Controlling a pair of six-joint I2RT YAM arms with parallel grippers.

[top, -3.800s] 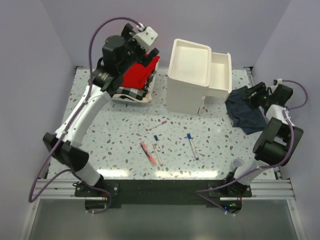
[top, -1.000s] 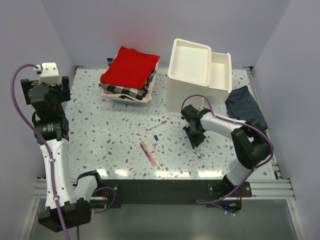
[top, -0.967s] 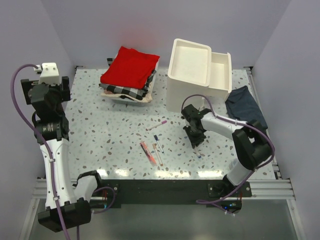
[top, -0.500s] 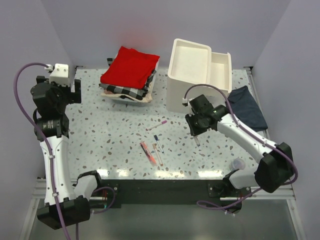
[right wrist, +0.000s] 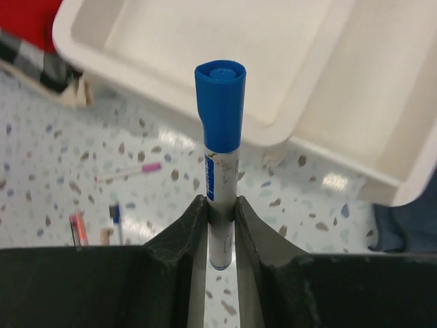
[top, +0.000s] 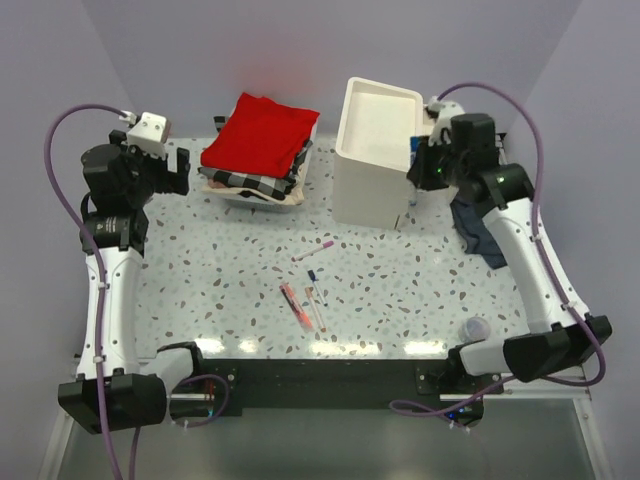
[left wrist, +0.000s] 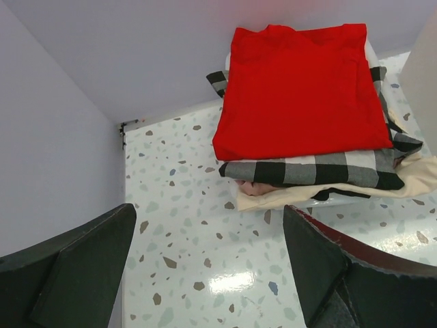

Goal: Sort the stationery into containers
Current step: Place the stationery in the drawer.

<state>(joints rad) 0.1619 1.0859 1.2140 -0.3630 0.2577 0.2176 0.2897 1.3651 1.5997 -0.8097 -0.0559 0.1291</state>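
Note:
My right gripper will move outward and to the right in the top view next, over the drawer, because the pulled-out drawer (right wrist: 379, 92) is open beside the box unit.
My right gripper (right wrist: 220, 205) is shut on a white pen with a blue cap (right wrist: 220, 130), held upright between the fingers. It hangs above the white box unit (top: 378, 150), beside its pulled-out drawer (right wrist: 369, 102). On the table lie a pink-capped pen (top: 314, 249), a short blue-capped pen (top: 312, 274), an orange-red marker (top: 293, 304) and a thin pen (top: 316, 308). My left gripper (left wrist: 205, 266) is open and holds nothing, raised over the table's far left corner.
A stack of red and checked folded cloths (top: 262, 135) lies left of the box unit. A dark blue-grey cloth (top: 485, 230) lies at the right, under my right arm. A translucent small cup (top: 474, 329) stands near the front right edge.
My right gripper has lifted the blue-capped pen off the table and carried it back and right, up to the drawer. The left gripper has swung left away from the cloths.

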